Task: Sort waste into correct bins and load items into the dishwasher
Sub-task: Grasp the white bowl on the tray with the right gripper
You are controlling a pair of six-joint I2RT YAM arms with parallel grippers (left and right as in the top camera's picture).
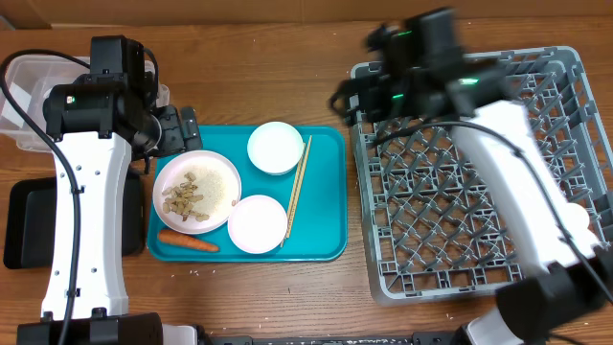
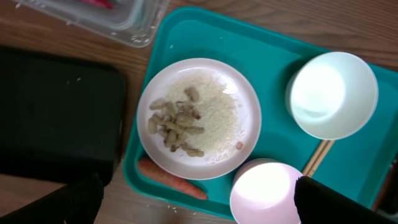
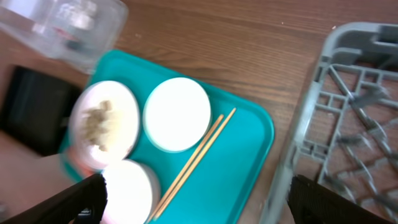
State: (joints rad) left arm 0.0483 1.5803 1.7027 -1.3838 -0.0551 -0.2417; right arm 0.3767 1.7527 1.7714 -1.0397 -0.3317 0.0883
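I should lower my right gripper's open fingers next, left in the overhead view, onto the white bowl's rim below, by the chopsticks.
A teal tray [image 1: 326, 220] holds a white plate [image 1: 222, 176] of rice and peanut shells, two empty bowls [image 1: 276, 148] [image 1: 258, 223], wooden chopsticks [image 1: 297, 187] and a carrot [image 1: 188, 242]. My left gripper [image 1: 177, 129] is open and empty, above the tray's left edge by the plate [image 2: 217, 118]. The left wrist view also shows the carrot [image 2: 171, 177] and both bowls [image 2: 333, 93] [image 2: 267, 190]. My right gripper [image 1: 359, 96] is open and empty, over the gap between the tray [image 3: 236, 162] and the grey dish rack [image 1: 479, 163]. Its view is blurred and shows the chopsticks [image 3: 196, 158].
A black bin [image 1: 29, 225] sits left of the tray. A clear plastic container [image 1: 29, 96] stands at the back left. The dish rack [image 3: 323, 93] fills the right side of the table. A few rice grains lie on the wood before the tray.
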